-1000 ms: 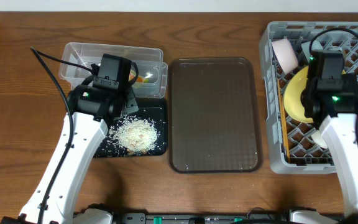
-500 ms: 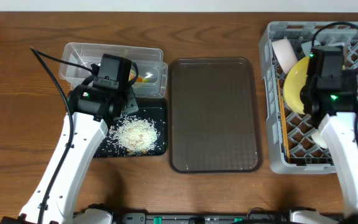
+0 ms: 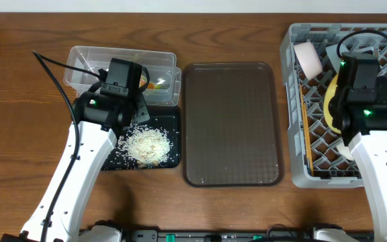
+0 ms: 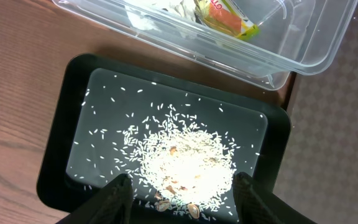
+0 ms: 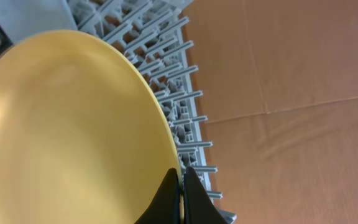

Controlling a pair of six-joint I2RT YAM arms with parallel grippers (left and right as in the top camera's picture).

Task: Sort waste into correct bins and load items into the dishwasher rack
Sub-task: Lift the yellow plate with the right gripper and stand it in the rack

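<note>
My right gripper eases slightly toward the wooden chopsticks next and releases the yellow plate's rim over the rack's wires, since it already hangs edgewise there.
My right gripper [image 5: 180, 179] is shut on the rim of the round yellow plate [image 5: 67, 130], holding it over the grey dishwasher rack [image 3: 294, 171]. From overhead the plate [image 3: 330, 111] shows as a narrow edge beside the right wrist. A pale pink bowl [image 3: 308, 57], a white cup [image 3: 345, 150] and wooden chopsticks [image 3: 306, 134] are in the rack. My left gripper [image 4: 182, 199] hangs open over the black tray [image 4: 61, 143], which holds a heap of rice grains [image 4: 185, 155]. The clear tub [image 3: 86, 57] holds the green-and-yellow wrapper [image 4: 229, 18] and a white scrap [image 4: 166, 6].
A large brown serving tray [image 3: 230, 124] lies bare between the bins and the rack. A black cable [image 3: 52, 70] arcs from the left arm over the table's left side. The rack's pegs [image 5: 166, 56] stand close under the plate.
The right gripper has lifted the yellow plate a little over the rack and turned it more on edge. The left arm has not moved.
</note>
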